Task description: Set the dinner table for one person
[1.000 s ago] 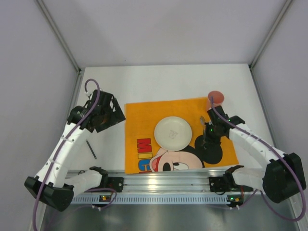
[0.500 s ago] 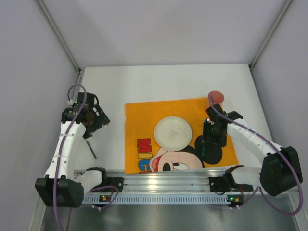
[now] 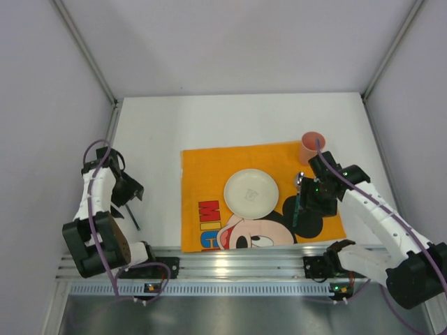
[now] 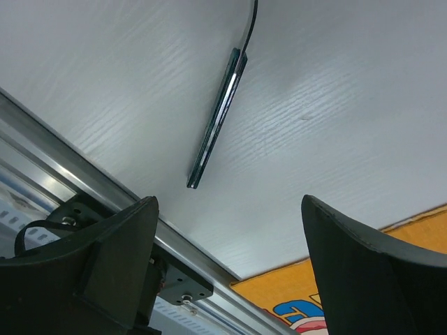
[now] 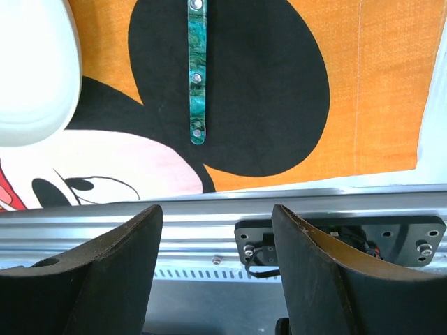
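Note:
My left gripper moves down with its fingers spread onto the dark handle of the utensil [image 3: 133,216] [image 4: 216,125] next, because it still lies off the cloth on the bare table.
On the white dinner table [image 3: 230,118] lies an orange Mickey Mouse cloth [image 3: 209,171] with a white plate [image 3: 251,192] in its middle. A green-handled spoon [image 3: 297,204] lies on the cloth just right of the plate, its handle [image 5: 197,70] over the black ear. My right gripper [image 3: 312,201] hovers beside it, open and empty [image 5: 216,213]. A pink cup [image 3: 311,145] stands at the cloth's far right corner. Left of the cloth, a dark-handled utensil [image 3: 133,216] [image 4: 216,125] rests on the bare table. My left gripper [image 3: 127,190] hangs open above it [image 4: 229,209].
The metal rail [image 3: 237,258] runs along the table's near edge, with both arm bases bolted on it. Grey walls close in the left, right and far sides. The plate's rim [image 5: 35,70] shows at the left of the right wrist view.
My right gripper opened, left the spoon on the cloth and drew back a little to the right. My left arm swung left and toward the near edge, over the dark-handled utensil.

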You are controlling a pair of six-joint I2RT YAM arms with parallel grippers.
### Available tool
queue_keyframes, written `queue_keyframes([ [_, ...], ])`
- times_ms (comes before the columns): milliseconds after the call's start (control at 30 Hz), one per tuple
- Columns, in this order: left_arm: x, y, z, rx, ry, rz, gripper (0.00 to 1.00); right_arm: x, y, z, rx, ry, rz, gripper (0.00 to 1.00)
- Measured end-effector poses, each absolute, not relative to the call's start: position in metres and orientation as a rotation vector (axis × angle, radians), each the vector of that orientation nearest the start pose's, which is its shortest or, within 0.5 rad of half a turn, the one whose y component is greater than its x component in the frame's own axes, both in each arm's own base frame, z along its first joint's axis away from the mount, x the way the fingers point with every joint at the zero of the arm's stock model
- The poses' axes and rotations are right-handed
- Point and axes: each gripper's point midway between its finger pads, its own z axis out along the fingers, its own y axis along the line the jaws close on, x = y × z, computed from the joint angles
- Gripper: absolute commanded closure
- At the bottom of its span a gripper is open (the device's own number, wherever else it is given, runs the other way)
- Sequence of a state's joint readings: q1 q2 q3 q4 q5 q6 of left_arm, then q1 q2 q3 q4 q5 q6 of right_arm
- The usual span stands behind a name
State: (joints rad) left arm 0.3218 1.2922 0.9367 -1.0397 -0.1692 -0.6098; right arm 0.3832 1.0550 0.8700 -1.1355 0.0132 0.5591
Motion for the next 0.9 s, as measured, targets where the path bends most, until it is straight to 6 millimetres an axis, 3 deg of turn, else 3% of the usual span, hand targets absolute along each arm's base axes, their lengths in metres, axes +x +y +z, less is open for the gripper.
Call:
queue_keyframes([
  [300,0.219,0.082,0.046,-1.431,2.628,0.153,0.14,0.147,0.081,0.105,0.241,2.95,0.123,0.35],
  [467,0.219,0.089,0.018,-1.467,2.663,0.17,0.17,0.148,0.082,0.107,0.236,2.951,0.123,0.36],
  [567,0.221,0.089,0.014,-1.479,2.672,0.132,0.31,0.147,0.081,0.107,0.236,2.954,0.121,0.36],
  [600,0.223,0.089,0.014,-1.478,2.674,0.118,0.48,0.147,0.081,0.107,0.237,2.955,0.12,0.36],
  [667,0.23,0.085,0.012,-1.471,2.678,0.059,0.68,0.147,0.081,0.107,0.241,2.954,0.12,0.36],
  [733,0.238,0.082,0.011,-1.453,2.689,0.004,0.95,0.146,0.081,0.108,0.246,2.95,0.123,0.36],
  [900,0.244,0.077,0.014,-1.394,2.725,-0.093,1.0,0.142,0.08,0.108,0.27,2.946,0.127,0.36],
])
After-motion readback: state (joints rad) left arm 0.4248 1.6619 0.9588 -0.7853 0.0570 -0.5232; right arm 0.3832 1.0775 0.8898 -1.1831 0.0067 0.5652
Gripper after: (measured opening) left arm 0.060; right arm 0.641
